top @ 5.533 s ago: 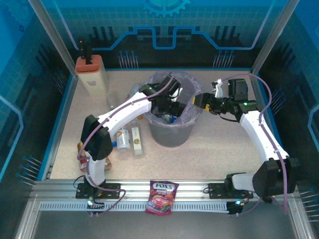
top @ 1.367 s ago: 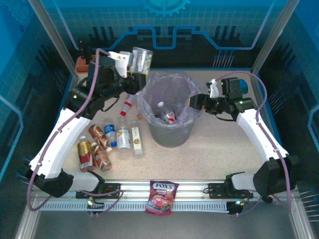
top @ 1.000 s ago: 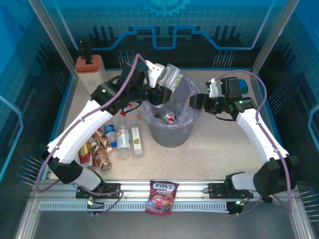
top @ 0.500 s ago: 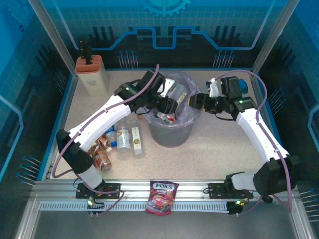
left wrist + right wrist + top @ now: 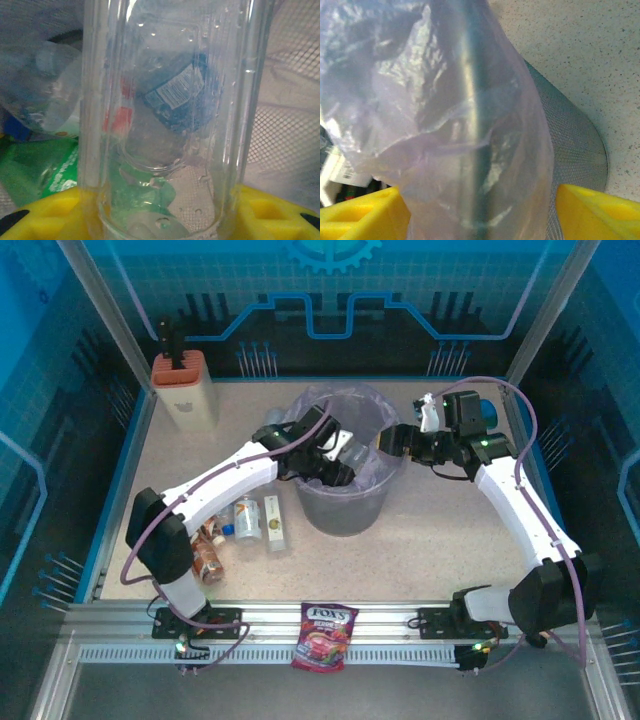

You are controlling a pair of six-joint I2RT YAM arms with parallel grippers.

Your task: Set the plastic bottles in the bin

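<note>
My left gripper stays inside the bin (image 5: 345,508) next and opens its fingers to release the clear plastic bottle, since the blue-labelled and green bottles lie below it.
My left gripper (image 5: 338,454) reaches down into the bin (image 5: 345,508), a grey bucket lined with a purplish bag, and is shut on a clear plastic bottle (image 5: 165,125) that stands between its yellow fingers (image 5: 40,215). Through the bottle, other bottles (image 5: 50,95) lie inside the bin. My right gripper (image 5: 397,440) sits at the bin's right rim. Its yellow fingers (image 5: 597,210) are open around the bag-covered rim (image 5: 470,125), with the grey mesh wall (image 5: 570,145) beside it. On the table left of the bin lie clear bottles (image 5: 247,518) and brown ones (image 5: 207,558).
A beige block with an orange top (image 5: 183,390) stands at the back left. A red FOX'S candy bag (image 5: 327,633) lies on the front rail. A blue cup (image 5: 487,408) sits behind my right wrist. Open tabletop lies right of the bin.
My left arm swung from the back left over to the bin with the clear bottle and lowered it inside. The right gripper stayed at the rim.
</note>
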